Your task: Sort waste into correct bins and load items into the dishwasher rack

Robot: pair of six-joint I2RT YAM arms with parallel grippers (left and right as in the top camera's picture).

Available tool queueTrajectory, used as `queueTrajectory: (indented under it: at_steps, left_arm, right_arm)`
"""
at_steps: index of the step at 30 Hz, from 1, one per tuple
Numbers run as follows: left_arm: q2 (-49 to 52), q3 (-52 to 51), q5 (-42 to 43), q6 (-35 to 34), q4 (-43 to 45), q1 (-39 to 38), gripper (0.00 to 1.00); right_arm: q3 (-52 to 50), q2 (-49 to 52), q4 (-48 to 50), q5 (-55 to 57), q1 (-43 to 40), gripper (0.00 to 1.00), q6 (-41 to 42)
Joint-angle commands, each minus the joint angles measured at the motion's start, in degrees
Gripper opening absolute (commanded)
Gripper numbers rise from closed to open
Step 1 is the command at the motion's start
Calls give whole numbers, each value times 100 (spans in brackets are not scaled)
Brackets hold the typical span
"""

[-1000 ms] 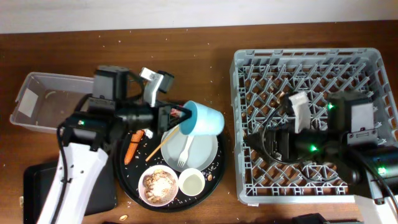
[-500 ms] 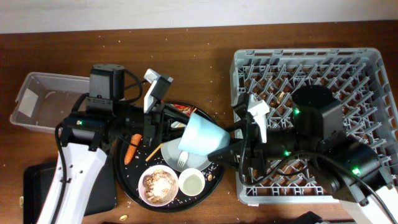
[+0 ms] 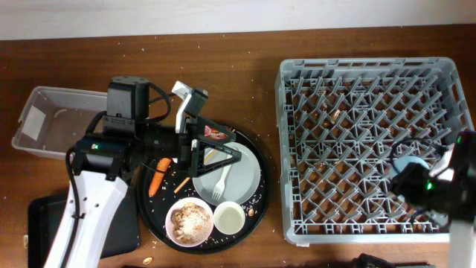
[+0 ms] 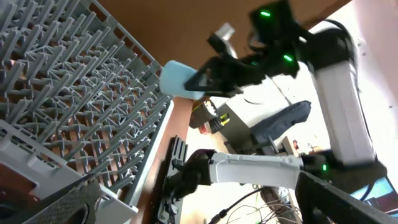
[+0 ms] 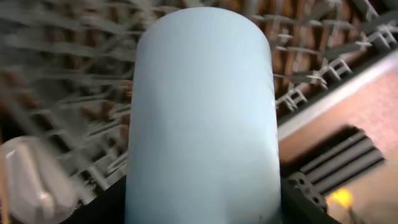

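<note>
The small white cup's opening faces up, so my left gripper should move back and down onto the small white cup's rim [image 3: 217, 221], tilting its fingers toward the tray.
My left gripper [image 3: 224, 147] stands open over the round tray with nothing between its fingers, just above the red snack wrapper [image 3: 216, 134]. On that tray lie the pale plate [image 3: 242, 175] with the white fork [image 3: 220, 184], a pink bowl [image 3: 189, 221] of beige scraps, the small white cup [image 3: 229, 218], the carrot piece [image 3: 158, 176] and a chopstick [image 3: 181, 183]. My right gripper [image 3: 415, 176] is shut on the light-blue cup [image 5: 202, 112] over the right side of the grey rack [image 3: 357, 82]. The left wrist view shows that cup [image 4: 179, 77] held above the rack [image 4: 74, 112].
The clear tub [image 3: 44, 123] stands at the far left, with the black flat tray [image 3: 44, 219] in front of it. The round black tray [image 3: 149, 217] sits between the bins and the rack. Small grains are scattered over the brown table [image 3: 245, 59].
The light-blue cup passed from my left gripper to my right one. The left gripper opened and stayed over the round tray. The right arm carried the cup to the rack's right side.
</note>
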Motion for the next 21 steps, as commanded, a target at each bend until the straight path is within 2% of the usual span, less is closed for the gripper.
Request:
queueTrajectory:
  at_steps: [1, 3, 5, 7, 8, 10, 11, 13, 15, 17, 21]
  left_arm:
    - [-11, 37, -15, 68, -76, -15, 99]
    - [-11, 37, -15, 68, -133, -17, 99]
    - [-11, 37, -13, 68, -153, -17, 99]
    - [-13, 37, -219, 70, -352, -122, 96]
    - [-42, 37, -741, 70, -505, -219, 91]
    - [-140, 37, -2323, 37, -990, -420, 89]
    - [-208, 37, -3893, -284, -1537, -588, 89]
    - [-208, -39, -6231, -1029, -2562, -968, 79]
    - [-208, -387, -6507, -1357, -2798, -1325, 70]
    - [-210, -922, -6535, -1799, -2745, -1762, 68]
    - [-208, -2039, -7025, -2516, -1764, -2656, 63]
  right_arm:
    - [-267, 1088, -33, 278, -234, 58, -356]
    - [-337, 1801, 90, 310, -291, 61, -498]
    - [-337, 2293, 155, 297, -289, 79, -498]
    - [-269, 2282, 278, 114, -291, 82, -496]
    - [-155, 2131, 280, 24, -289, 82, -494]
    - [155, 1687, 210, -437, -275, 82, -800]
    - [354, 1189, 144, -981, -216, 82, -1226]
    - [428, 223, 175, -1589, 70, 82, -1298]
    - [428, -470, 192, -1683, 426, 83, -1292]
    - [428, -817, 168, -1683, 603, 85, -1290]
    - [409, -918, -24, -1683, 634, 87, -1290]
